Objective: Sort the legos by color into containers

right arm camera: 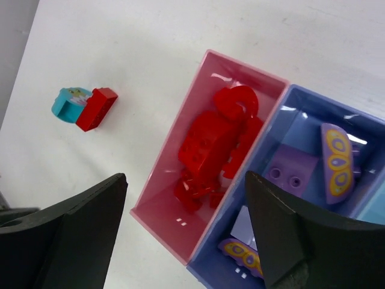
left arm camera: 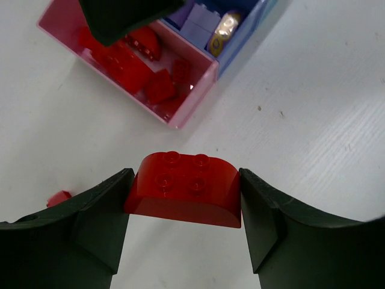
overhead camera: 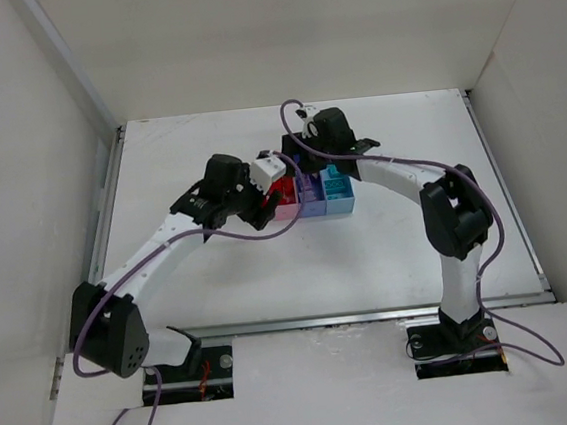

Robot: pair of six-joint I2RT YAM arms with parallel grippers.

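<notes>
The red rounded brick [left arm camera: 183, 189] in my left gripper will move outward over the near end of the pink bin [left arm camera: 181, 87] and be released, because that bin holds red bricks.
My left gripper [left arm camera: 183, 205] is shut on a red rounded brick [left arm camera: 183, 189] and holds it above the table, just short of the pink bin [left arm camera: 195, 96]. The pink bin holds several red bricks [right arm camera: 210, 144]. The purple-blue bin [right arm camera: 299, 126] beside it holds purple bricks [right arm camera: 292, 171]. The light blue bin [overhead camera: 338, 197] is at the right end of the row. My right gripper [right arm camera: 186, 223] is open and empty, hovering over the pink and purple-blue bins. In the top view the left gripper [overhead camera: 268, 204] is at the row's left end and the right gripper [overhead camera: 294, 161] is behind it.
A loose red brick [right arm camera: 96, 108] touches a teal piece [right arm camera: 66, 102] on the table left of the pink bin. A small red piece [left arm camera: 59, 197] lies by my left finger. White walls enclose the table [overhead camera: 219, 269].
</notes>
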